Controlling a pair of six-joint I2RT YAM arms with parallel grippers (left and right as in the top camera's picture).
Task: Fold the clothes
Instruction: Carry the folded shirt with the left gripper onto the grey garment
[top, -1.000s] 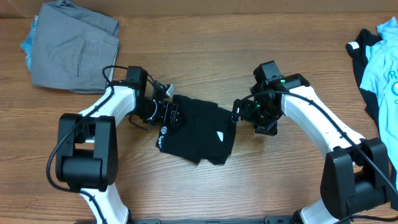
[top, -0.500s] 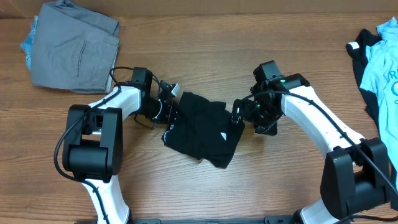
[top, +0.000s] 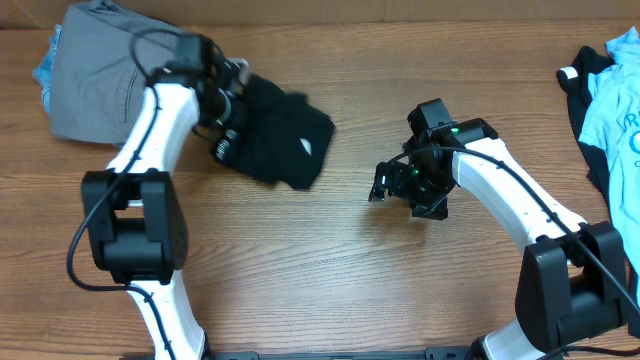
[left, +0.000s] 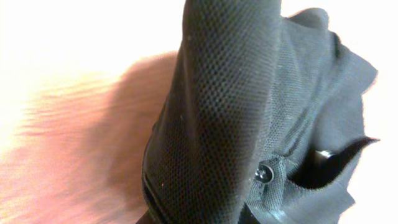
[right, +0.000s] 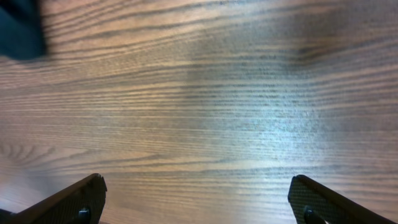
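My left gripper carries the black T-shirt (top: 275, 135) onto the grey garment (top: 103, 78) next and releases it, since that garment lies to the gripper's left in the overhead view.
The black T-shirt (top: 275, 135), folded into a compact bundle with a small white mark on it, is at the upper left of the table, just right of the grey garment. My left gripper (top: 228, 115) is shut on its left edge. In the left wrist view the black mesh fabric (left: 230, 106) fills the middle and right of the frame and hides the fingers, casting a shadow on the wood at left. My right gripper (top: 383, 185) stands open over bare table at centre right, apart from the shirt. Its two fingertips (right: 87, 194) are wide apart with only wood between them.
A folded grey garment (top: 115, 70) lies at the back left on a blue cloth (top: 45, 70). At the right edge lie a light blue T-shirt (top: 615, 100) and a black garment with white trim (top: 578, 80).
My left gripper closed on the black T-shirt and carried it from the table's middle up and left toward the grey garment. The right arm stayed put, open.
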